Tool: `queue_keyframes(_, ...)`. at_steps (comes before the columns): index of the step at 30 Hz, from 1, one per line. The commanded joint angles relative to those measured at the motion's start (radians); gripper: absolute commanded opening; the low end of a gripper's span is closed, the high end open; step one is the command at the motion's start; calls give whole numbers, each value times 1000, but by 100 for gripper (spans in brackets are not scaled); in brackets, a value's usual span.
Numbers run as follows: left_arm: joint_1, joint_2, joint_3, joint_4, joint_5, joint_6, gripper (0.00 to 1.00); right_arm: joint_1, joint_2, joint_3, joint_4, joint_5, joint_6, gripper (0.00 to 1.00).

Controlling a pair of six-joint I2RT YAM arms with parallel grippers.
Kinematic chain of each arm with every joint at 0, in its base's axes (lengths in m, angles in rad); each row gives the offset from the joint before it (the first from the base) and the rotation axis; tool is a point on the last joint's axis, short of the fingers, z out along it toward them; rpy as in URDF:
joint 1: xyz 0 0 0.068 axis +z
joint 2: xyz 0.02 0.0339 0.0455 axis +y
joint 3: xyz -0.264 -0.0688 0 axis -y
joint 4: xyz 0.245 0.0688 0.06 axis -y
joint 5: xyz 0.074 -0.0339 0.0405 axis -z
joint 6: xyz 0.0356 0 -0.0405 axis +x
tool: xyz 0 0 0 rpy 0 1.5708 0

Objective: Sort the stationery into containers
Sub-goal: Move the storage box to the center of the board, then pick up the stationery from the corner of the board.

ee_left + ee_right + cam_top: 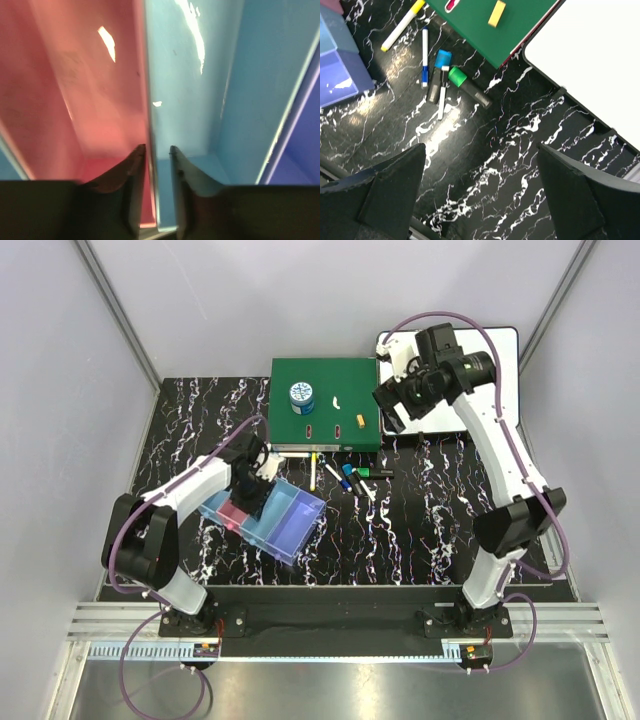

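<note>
The small tan block [360,421] [496,13] is below my right gripper and to its left in the top view. My right gripper will move that way next and lower its open fingers around the block.
The row of four bins [290,525] lies at the left centre, coloured light blue, pink, light blue and purple-blue. My left gripper [250,495] reaches down into it. In the left wrist view my left gripper [156,148] is partly open astride the thin wall [149,90] between the pink bin [85,85] and the light blue bin [185,90]. Several markers and pens [345,475] lie loose right of the bins. The right wrist view shows a yellow marker [402,25], a blue pen [425,57] and a green marker [467,87]. My right gripper [392,410] [481,146] hangs high, open and empty.
A large green binder [325,370] lies at the back centre. On it stand a round blue-and-white tin [302,397] and a few small pieces, one of them yellow [496,13]. A whiteboard [505,360] lies at the back right under the right arm.
</note>
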Motion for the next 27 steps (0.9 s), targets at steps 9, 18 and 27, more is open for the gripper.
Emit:
queue_keyframes(9,-6,-79,50,-59,74,19,73,17,322,245,97,70,100,88)
queue_keyframes(18,-6,-119,168,-61,82,68,74,63,495,351,126,122,97,79)
queue_keyframes(27,0,-151,213,-15,7,111,96,105,641,428,165,219,80,67)
